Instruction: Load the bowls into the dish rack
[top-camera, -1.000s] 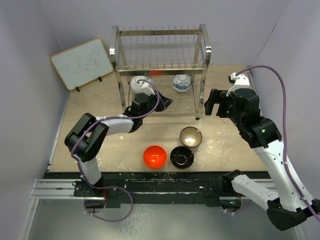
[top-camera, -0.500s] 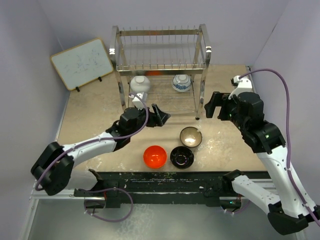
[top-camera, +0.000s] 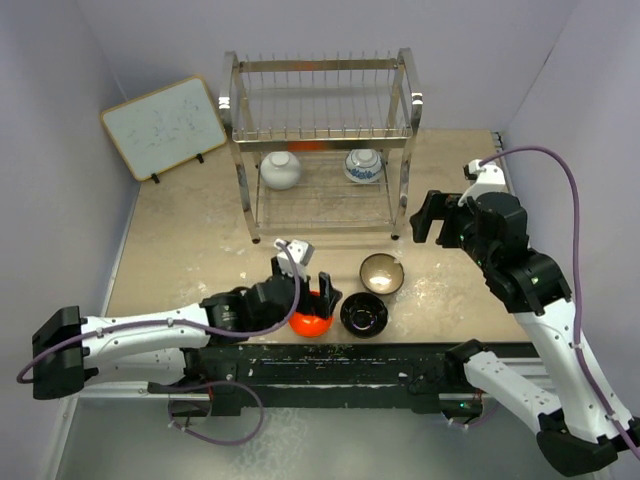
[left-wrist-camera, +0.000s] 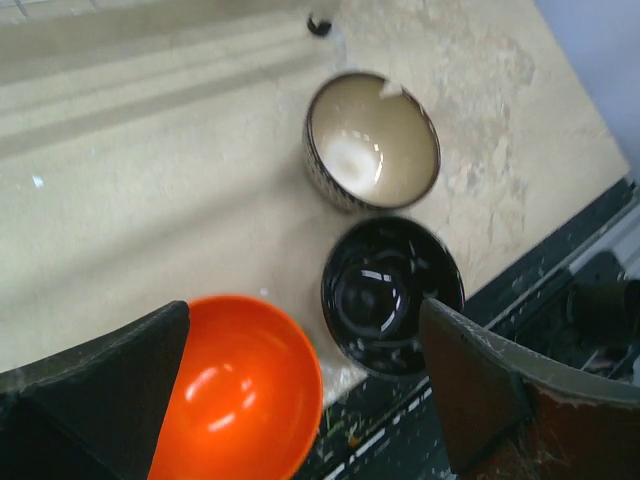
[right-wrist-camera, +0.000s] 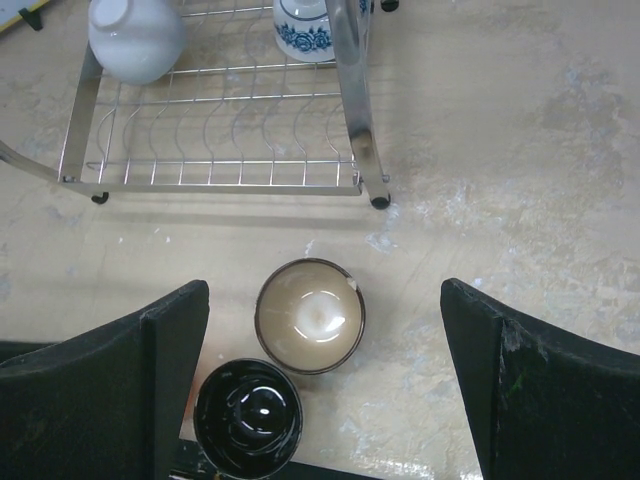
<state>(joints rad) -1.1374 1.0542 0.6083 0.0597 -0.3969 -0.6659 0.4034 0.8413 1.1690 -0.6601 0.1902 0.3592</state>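
The left gripper should next move down and a little back onto the orange bowl's rim next to the black bowl, where a narrow gap has room for one finger.
The dish rack (top-camera: 322, 110) stands at the back, and its lower shelf (right-wrist-camera: 210, 140) holds a white bowl (top-camera: 280, 169) (right-wrist-camera: 135, 35) and a blue-and-white bowl (top-camera: 363, 165) (right-wrist-camera: 303, 25). Near the table's front edge lie an orange bowl (top-camera: 312, 322) (left-wrist-camera: 240, 385), a black bowl (top-camera: 363, 314) (left-wrist-camera: 390, 295) (right-wrist-camera: 248, 418) and a tan bowl (top-camera: 382, 273) (left-wrist-camera: 372, 140) (right-wrist-camera: 310, 315). My left gripper (top-camera: 305, 298) (left-wrist-camera: 300, 310) hangs open over the orange bowl, holding nothing. My right gripper (top-camera: 430, 217) (right-wrist-camera: 322, 290) is open and empty, high above the tan bowl.
A white wood-framed board (top-camera: 165, 125) leans at the back left. Grey walls close in on both sides. The dark rail with the arm bases (top-camera: 330, 362) runs right in front of the black and orange bowls.
My left gripper has opened, left the white bowl on the rack's lower shelf and drawn back to hang over the orange bowl. The right arm has barely shifted.
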